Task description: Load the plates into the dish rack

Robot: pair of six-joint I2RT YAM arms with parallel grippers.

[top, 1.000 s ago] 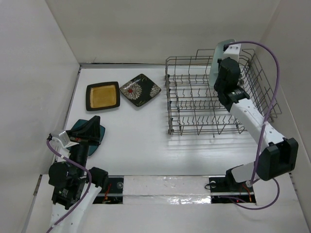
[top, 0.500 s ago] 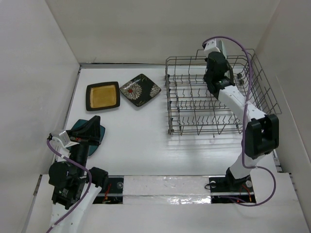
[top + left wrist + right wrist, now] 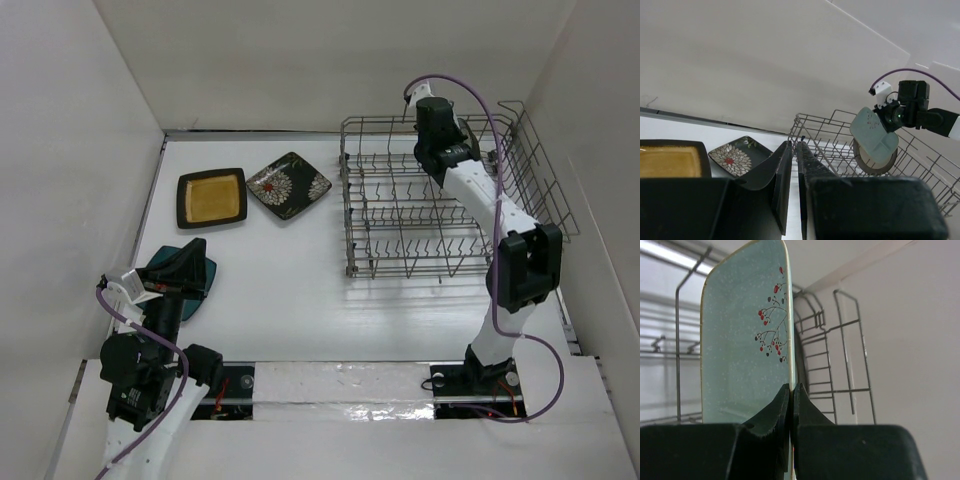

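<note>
I next need to lower the pale mint plate with my right gripper into the rack, beside the standing round cream plate, because the mint plate is above the rack's wires.
My right gripper (image 3: 791,387) is shut on the edge of the pale mint plate (image 3: 745,350) and holds it upright over the far side of the dish rack (image 3: 350,200). The left wrist view shows this mint plate (image 3: 874,132) just in front of the round cream plate (image 3: 865,164), which stands in the rack (image 3: 830,135). My left gripper (image 3: 190,262) is shut and empty, high over the dark teal plate (image 3: 206,274). The black plate with yellow centre (image 3: 212,197) and the black flowered plate (image 3: 289,185) lie flat at the back left.
White walls close in the table at the back and on both sides. The rack fills the right half, its tall wire wall (image 3: 850,340) next to the right wall. The right arm (image 3: 480,200) stretches across the rack.
My right arm has swung left along the rack's far side, carrying the mint plate with it. The left arm has not moved.
</note>
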